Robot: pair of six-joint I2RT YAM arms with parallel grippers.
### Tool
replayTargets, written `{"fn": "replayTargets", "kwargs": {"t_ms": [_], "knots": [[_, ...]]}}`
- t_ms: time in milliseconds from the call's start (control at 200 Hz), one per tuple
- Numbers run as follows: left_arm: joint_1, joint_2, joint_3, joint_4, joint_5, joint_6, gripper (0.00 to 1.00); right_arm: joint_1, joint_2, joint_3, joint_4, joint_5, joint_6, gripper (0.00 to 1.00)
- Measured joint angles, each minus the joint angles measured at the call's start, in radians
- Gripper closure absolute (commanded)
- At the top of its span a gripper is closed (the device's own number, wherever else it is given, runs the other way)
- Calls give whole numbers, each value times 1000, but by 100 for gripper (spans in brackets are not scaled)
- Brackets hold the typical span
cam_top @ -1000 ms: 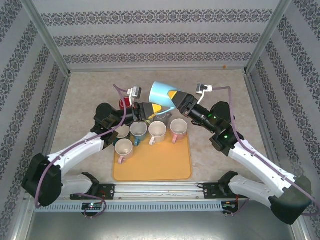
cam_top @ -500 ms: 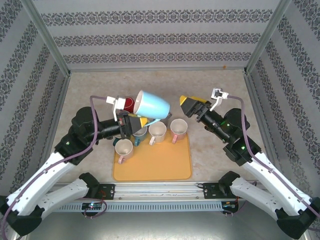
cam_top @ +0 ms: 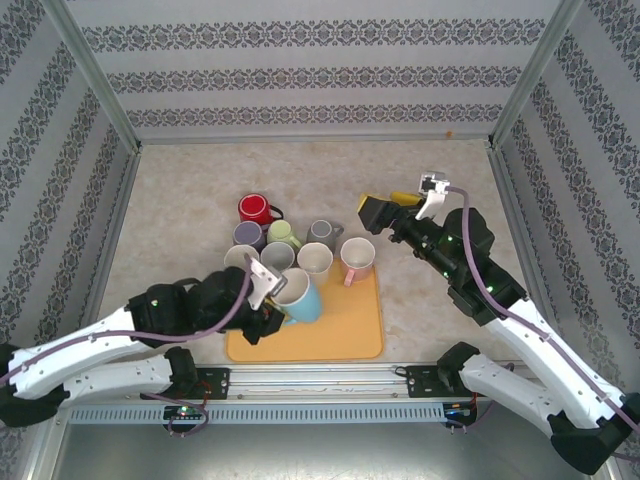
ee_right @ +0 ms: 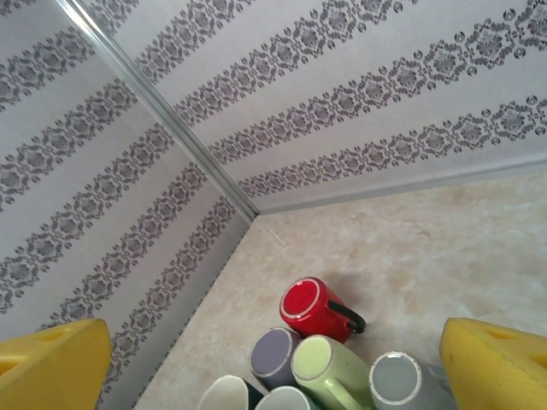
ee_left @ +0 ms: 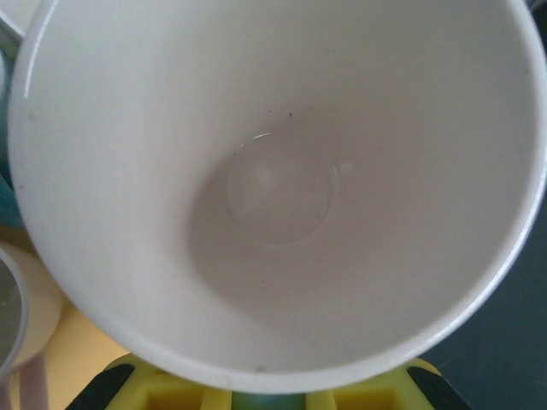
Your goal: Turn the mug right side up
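The left gripper next needs to lower the tilted light blue mug onto the near part of the orange tray, level it there and then let go of it.
The light blue mug (cam_top: 306, 300) with a white inside is over the near-left part of the orange tray (cam_top: 340, 335), mouth facing up and a little tilted. My left gripper (cam_top: 272, 308) is shut on it from the near-left side. In the left wrist view the mug's white inside (ee_left: 273, 171) faces the camera, and the left gripper (ee_left: 273, 398) clamps a teal part of the mug just below the rim. Whether the mug touches the tray I cannot tell. My right gripper (cam_top: 385, 208) is open and empty, raised over the table to the right of the mugs, with its yellow fingers (ee_right: 51, 367) far apart.
Upside-down mugs stand behind the tray: red (cam_top: 255, 208), purple (cam_top: 248, 235), green (cam_top: 283, 233) and grey (cam_top: 322, 233). Upright mugs line the tray's far edge, among them a white one (cam_top: 315, 260) and a pink one (cam_top: 357, 255). Patterned walls enclose the table.
The left arm swung the blue mug from high behind the tray down to its near-left part, mouth now up. The right gripper let go of it, opened wide and drew back to the right.
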Motion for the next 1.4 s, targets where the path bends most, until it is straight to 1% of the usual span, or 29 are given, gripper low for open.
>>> {"fn": "replayTargets", "kwargs": {"t_ms": [60, 135, 260, 420, 679, 1074, 1319, 1399], "knots": [[-53, 33, -18, -14, -51, -24, 94, 0, 12, 0, -9, 0, 0, 2], [-88, 60, -43, -25, -115, -73, 96, 0, 23, 0, -19, 0, 0, 2], [-104, 74, -88, -33, -207, -177, 96, 0, 42, 5, -45, 0, 0, 2], [-115, 127, -124, -34, -269, -270, 95, 0, 61, 5, -76, 0, 0, 2], [-115, 212, -145, -18, -319, -336, 93, 0, 70, 5, -100, 0, 0, 2], [-108, 338, -156, 63, -367, -380, 89, 0, 85, 3, -98, 0, 0, 2], [-72, 341, -188, 108, -375, -402, 86, 0, 90, -14, -90, -1, 0, 2], [-65, 325, -203, 122, -375, -409, 82, 0, 92, -24, -84, -4, 1, 2]]}}
